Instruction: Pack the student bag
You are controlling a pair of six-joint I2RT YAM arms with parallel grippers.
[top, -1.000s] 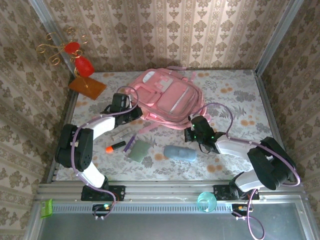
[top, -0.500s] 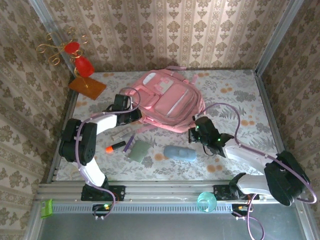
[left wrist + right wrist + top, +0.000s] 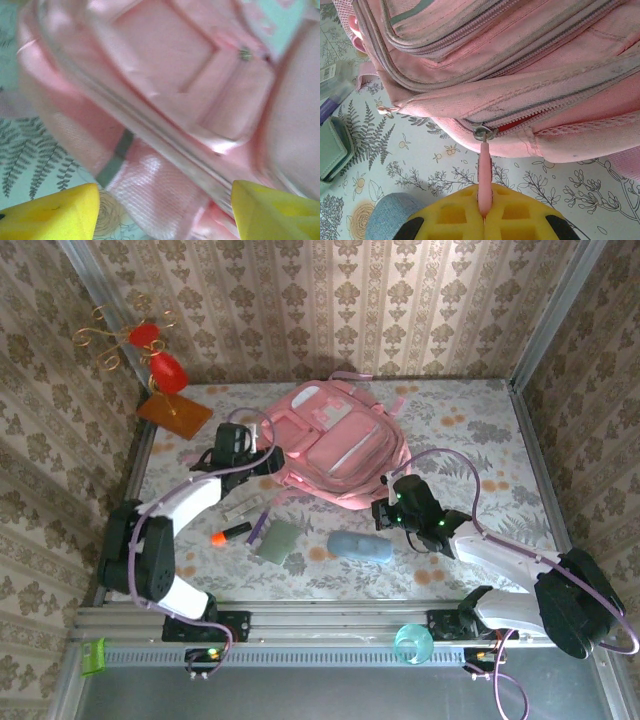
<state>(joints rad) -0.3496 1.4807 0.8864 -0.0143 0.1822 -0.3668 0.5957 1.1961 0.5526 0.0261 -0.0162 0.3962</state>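
The left gripper should come over and pinch the bag's near edge (image 3: 354, 504) (image 3: 461, 123) beside the pink zipper pull next, since only the right gripper has hold of the zip so far.
The student bag (image 3: 335, 445), a big pink backpack, lies flat at the middle back of the table. At its left edge my left gripper (image 3: 266, 461) is open. In the left wrist view its yellow fingertips (image 3: 50, 215) stand wide apart, with the bag's pink fabric (image 3: 165, 195) and a zip seam in front of the left gripper (image 3: 162, 215). My right gripper (image 3: 384, 508) is at the bag's near edge. In the right wrist view, the right gripper (image 3: 484, 219) is shut on the pink zipper pull (image 3: 484, 167). The pull hangs from a metal slider (image 3: 483, 132), and the zip is slightly open to its right.
Near the bag lie a green wallet (image 3: 278, 540), a blue-grey case (image 3: 360, 546), an orange-tipped marker (image 3: 232, 533), a purple pen (image 3: 258, 527) and a clear packet (image 3: 245, 506). An orange stand with red ornaments (image 3: 172, 412) is back left. A teal cup (image 3: 412, 643) sits on the front rail.
My left gripper has opened, let go of the bag's left edge and risen a little. The bag has shifted a little to the front. The right gripper has stayed shut on the zipper pull.
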